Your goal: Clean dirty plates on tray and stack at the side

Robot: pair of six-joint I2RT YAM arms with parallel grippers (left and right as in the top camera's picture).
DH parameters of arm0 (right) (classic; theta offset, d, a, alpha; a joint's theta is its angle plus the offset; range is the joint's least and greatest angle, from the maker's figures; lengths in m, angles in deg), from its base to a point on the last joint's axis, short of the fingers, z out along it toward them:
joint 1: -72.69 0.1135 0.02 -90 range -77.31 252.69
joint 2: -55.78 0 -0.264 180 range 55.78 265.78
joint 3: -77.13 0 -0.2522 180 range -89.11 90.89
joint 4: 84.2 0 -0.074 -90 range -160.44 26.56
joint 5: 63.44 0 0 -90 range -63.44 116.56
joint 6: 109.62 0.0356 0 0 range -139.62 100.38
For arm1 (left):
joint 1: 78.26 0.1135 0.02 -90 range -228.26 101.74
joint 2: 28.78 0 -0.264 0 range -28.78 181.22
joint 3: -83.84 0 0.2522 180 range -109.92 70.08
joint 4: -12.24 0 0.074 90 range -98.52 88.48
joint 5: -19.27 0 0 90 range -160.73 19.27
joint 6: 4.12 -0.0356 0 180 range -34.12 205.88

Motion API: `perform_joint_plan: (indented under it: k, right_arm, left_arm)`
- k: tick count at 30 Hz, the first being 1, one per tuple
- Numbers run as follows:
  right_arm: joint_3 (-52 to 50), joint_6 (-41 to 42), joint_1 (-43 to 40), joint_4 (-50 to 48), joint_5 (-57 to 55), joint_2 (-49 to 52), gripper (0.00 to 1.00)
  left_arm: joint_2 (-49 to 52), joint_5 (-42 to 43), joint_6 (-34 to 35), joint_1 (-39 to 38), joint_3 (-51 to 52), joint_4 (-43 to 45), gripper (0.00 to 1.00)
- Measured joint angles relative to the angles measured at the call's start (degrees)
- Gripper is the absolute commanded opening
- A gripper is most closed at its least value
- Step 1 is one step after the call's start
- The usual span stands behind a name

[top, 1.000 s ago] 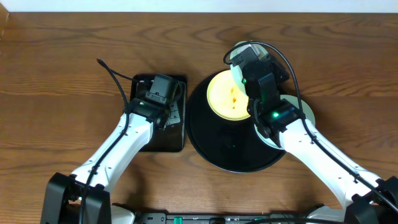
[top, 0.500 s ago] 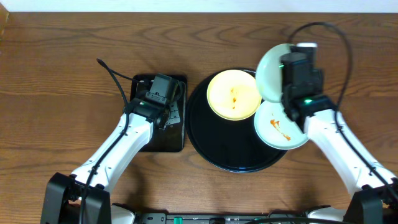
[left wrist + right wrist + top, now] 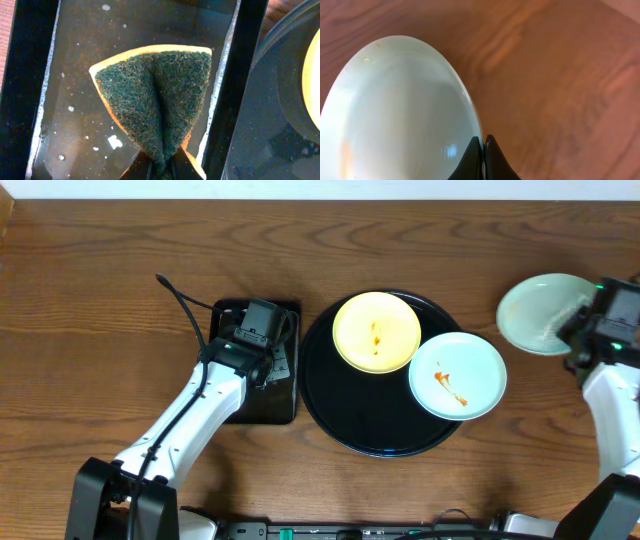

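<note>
The right gripper moves down and back first, as the next move to get the clean plate onto the wood.
The large round black tray holds a pale yellow plate with an orange smear and a pale blue-green plate with a red smear. My right gripper is shut on the rim of a clean pale blue-green plate over the wood at the far right; the right wrist view shows the jaws pinching that plate's edge. My left gripper is shut on a folded green and yellow sponge over the small rectangular black tray.
The rectangular tray's wet floor shows water drops. The round tray's rim lies just right of it. Bare wooden table surrounds the held plate.
My right arm has carried the clean blue-green plate from above the round tray out to the far right of the table. The left arm has not moved.
</note>
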Motion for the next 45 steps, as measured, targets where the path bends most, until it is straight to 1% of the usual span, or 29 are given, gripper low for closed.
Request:
perform_joint_plan:
  k: [5,7,10,11,15,16,18,21,25,29,32,35,37,38,41,43,45]
  right_arm:
    - [0.00,0.59,-4.59,2.27,2.51,0.11,0.02]
    - [0.00,0.59,-5.20,2.45,3.69,0.39,0.05]
    - [0.00,0.22,-5.29,2.49,5.03,1.01,0.21]
    - [0.00,0.02,-5.31,2.54,5.42,1.14,0.25]
    - [0.00,-1.88,-5.31,2.89,8.44,1.22,0.33]
    - [0.00,-3.13,-5.31,3.56,10.71,1.22,0.35]
    - [0.00,-5.49,-5.31,5.88,16.15,1.22,0.47]
    - [0.00,-10.43,-5.29,12.35,27.65,1.25,0.49]
    - [0.00,-14.47,-5.29,22.27,36.54,1.27,0.49]
    - [-0.33,-17.14,-5.18,26.23,39.82,1.27,0.49]
    - [-2.32,-18.36,-5.07,24.63,41.20,1.27,0.49]
    - [-6.10,-18.88,-4.79,20.74,41.68,1.27,0.49]
    - [-8.70,-18.93,-4.09,18.18,41.97,1.27,0.47]
    - [-10.08,-18.97,-3.85,16.52,42.18,1.27,0.44]
    - [-13.62,-18.80,-3.78,11.50,43.17,1.29,0.30]
    - [-15.50,-18.56,-3.78,8.72,44.44,1.29,0.19]
    - [-16.39,-18.47,-3.78,7.50,45.68,1.29,0.14]
  left_arm:
    - [0.00,0.00,0.00,0.00,0.00,0.00,0.08]
    - [0.00,0.00,0.00,0.00,0.00,0.00,0.08]
    - [0.00,0.00,0.00,0.00,0.00,-0.02,0.08]
    - [0.00,0.02,0.00,0.00,0.00,-0.02,0.08]
    - [0.00,0.02,0.00,0.00,0.00,0.00,0.08]
    - [0.00,0.02,0.00,0.00,0.00,-0.02,0.08]
    - [0.00,0.02,0.00,0.00,0.00,-0.02,0.08]
    - [0.00,0.02,0.00,0.00,0.00,-0.11,0.08]
    - [0.00,0.02,0.00,0.00,0.02,-0.11,0.08]
    - [0.00,0.02,0.00,0.00,0.02,-0.09,0.08]
    - [0.00,0.02,0.00,0.00,0.02,-0.09,0.08]
    - [0.00,0.00,0.00,0.00,0.02,-0.09,0.08]
    - [0.00,0.02,0.00,0.00,0.02,-0.09,0.08]
    - [0.00,0.02,0.00,0.00,0.04,-0.11,0.08]
    - [0.00,0.02,0.00,0.00,0.04,-0.11,0.08]
    - [0.00,0.02,0.00,0.00,0.04,-0.11,0.08]
    - [0.00,0.02,0.00,0.00,0.04,-0.11,0.08]
